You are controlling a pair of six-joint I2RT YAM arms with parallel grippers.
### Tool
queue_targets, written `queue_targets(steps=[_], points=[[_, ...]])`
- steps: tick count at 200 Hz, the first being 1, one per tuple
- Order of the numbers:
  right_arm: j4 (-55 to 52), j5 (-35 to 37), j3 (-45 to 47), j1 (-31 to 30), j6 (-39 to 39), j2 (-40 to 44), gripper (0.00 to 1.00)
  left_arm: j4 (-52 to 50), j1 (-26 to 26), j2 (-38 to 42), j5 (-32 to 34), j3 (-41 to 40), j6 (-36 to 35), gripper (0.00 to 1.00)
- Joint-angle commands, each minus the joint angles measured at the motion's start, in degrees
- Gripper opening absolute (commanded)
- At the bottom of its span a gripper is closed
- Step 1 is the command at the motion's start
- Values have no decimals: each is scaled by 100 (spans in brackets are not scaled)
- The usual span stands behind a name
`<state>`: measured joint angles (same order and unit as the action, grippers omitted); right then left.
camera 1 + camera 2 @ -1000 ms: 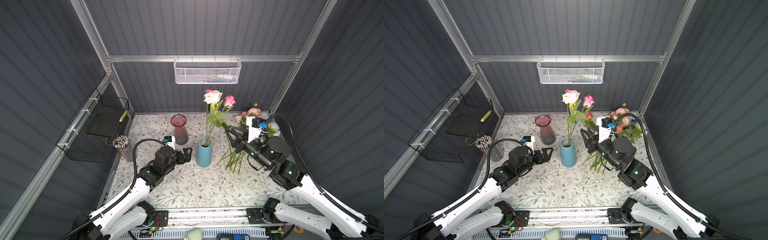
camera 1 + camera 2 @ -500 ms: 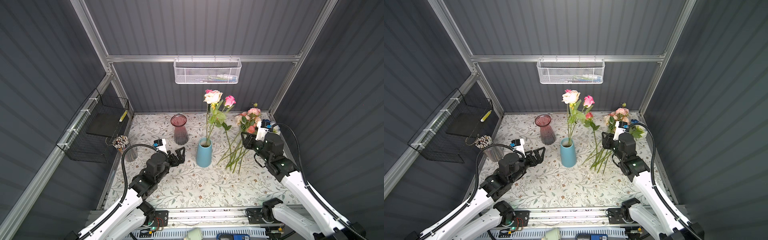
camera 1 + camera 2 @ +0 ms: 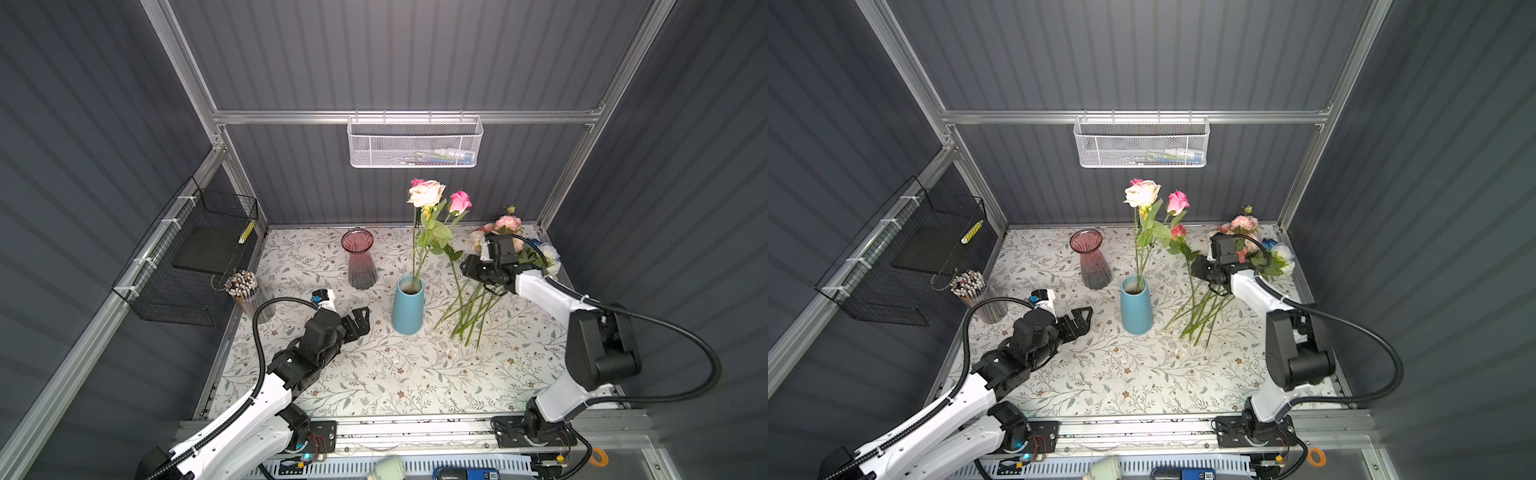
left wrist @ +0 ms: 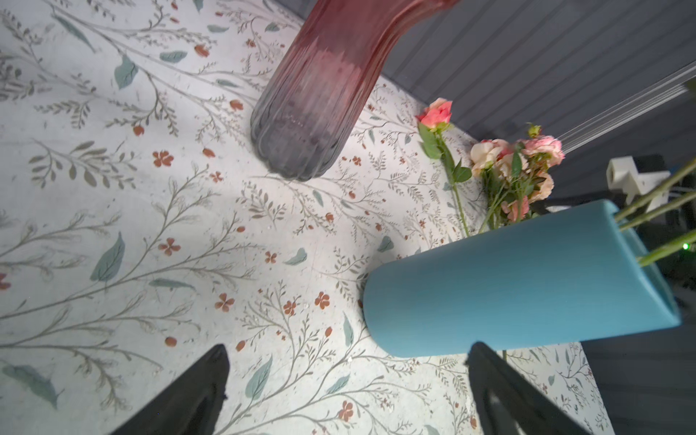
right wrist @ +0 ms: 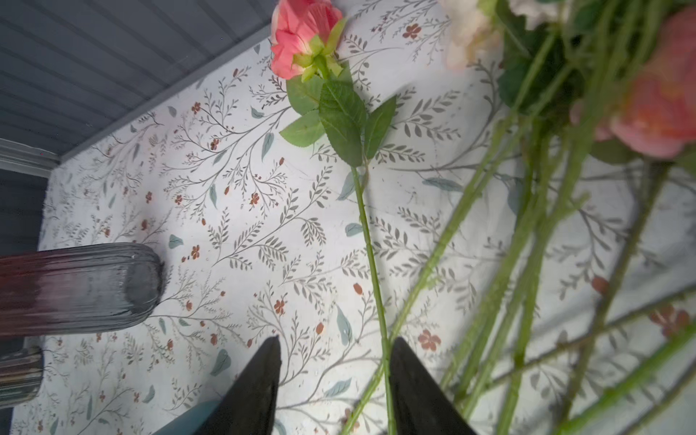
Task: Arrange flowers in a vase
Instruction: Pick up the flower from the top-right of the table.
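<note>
The bright green stem (image 3: 456, 271) (image 5: 370, 250) has a part just short of its leaves that is below and outward of my right gripper's open fingers, so I should lower my right gripper outward onto that part next.
The blue vase (image 3: 408, 305) (image 3: 1136, 305) stands mid-table holding a cream rose (image 3: 426, 193) and a pink rose (image 3: 460, 201). More flowers (image 3: 473, 307) lie in a loose pile to its right, blooms toward the back corner. My right gripper (image 3: 467, 266) (image 5: 338, 341) hangs low over the pile's near side, open. The green stem of a coral rose (image 5: 305, 37) lying on the table runs between its jaws, close along one finger (image 5: 410, 376), not pinched. My left gripper (image 3: 361, 318) (image 4: 348, 348) rests wide open and empty, just left of the blue vase (image 4: 519, 278).
A ribbed pink glass vase (image 3: 359, 259) (image 4: 320, 94) stands behind the left gripper. A cup of pencils (image 3: 245, 291) sits at the left edge under a black wire basket (image 3: 195, 257). A white mesh basket (image 3: 415, 141) hangs on the back wall.
The right arm's elbow has risen and its gripper has lowered beside the flower pile, jaws opening wider. The left arm has sunk lower, its gripper staying open by the blue vase.
</note>
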<state>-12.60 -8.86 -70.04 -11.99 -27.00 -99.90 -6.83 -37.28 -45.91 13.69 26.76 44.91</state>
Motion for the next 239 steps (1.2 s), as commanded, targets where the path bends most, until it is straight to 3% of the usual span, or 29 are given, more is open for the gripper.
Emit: queue_targets(steps=[1, 57, 131, 200, 239], points=[[-1235, -207, -1020, -3, 457, -830, 47, -77, 28, 18, -79, -221, 347, 100], [-2439, 107, -2580, -149, 912, -2167, 47, 95, 33, 89, -69, -307, 162, 99], [-2849, 477, -3174, -269, 1197, -2823, 40, 217, 28, -228, -139, -133, 0, 100], [-2910, 692, -3390, -293, 1267, -3072, 21, -31, 28, -125, -57, 46, -95, 99], [-2263, 664, -2871, -334, 1297, -2509, 8, -204, 28, -72, 34, 207, -239, 100]])
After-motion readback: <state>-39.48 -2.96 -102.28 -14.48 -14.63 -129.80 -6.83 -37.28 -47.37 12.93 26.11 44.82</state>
